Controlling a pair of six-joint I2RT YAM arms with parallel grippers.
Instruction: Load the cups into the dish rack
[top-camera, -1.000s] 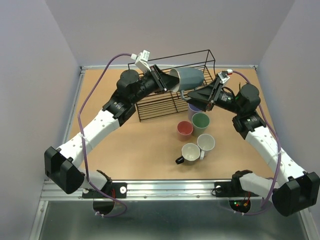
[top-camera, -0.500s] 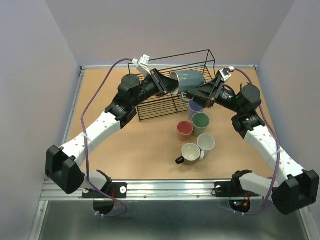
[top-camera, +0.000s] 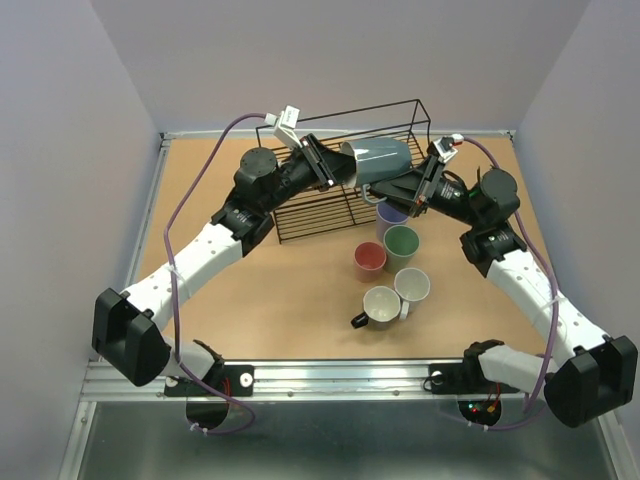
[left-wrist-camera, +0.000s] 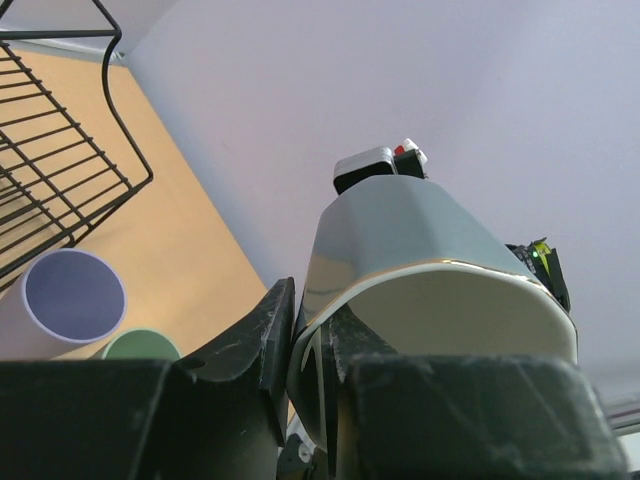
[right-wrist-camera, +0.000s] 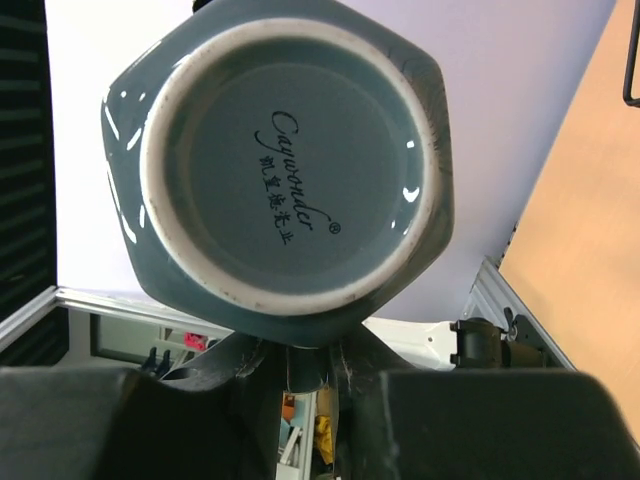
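My right gripper will next tilt down, go lower over the end of the rack by the lavender tumbler and let go, because the mug is hanging sideways high up, still short of the bare rack.
The grey-blue mug (top-camera: 380, 157) hangs on its side in the air over the right end of the black wire dish rack (top-camera: 318, 207). My left gripper (top-camera: 343, 168) is shut on the mug's rim wall (left-wrist-camera: 420, 240), one finger inside and one outside. My right gripper (top-camera: 386, 188) is shut on the mug's handle below its base (right-wrist-camera: 290, 150). On the table stand the lavender tumbler (top-camera: 389, 214), the green tumbler (top-camera: 401, 242), the pink-red tumbler (top-camera: 370, 259) and two white mugs, one with a black handle (top-camera: 381, 304).
The rack's tall back frame (top-camera: 400, 105) rises behind the mug. In the left wrist view the rack's corner (left-wrist-camera: 110, 160) is at upper left, with the lavender tumbler (left-wrist-camera: 72, 298) and green tumbler (left-wrist-camera: 140, 345) below it. Purple walls surround the table.
My right gripper has moved up and left to the mug's handle and closed on it. The left gripper and mug have hardly moved.
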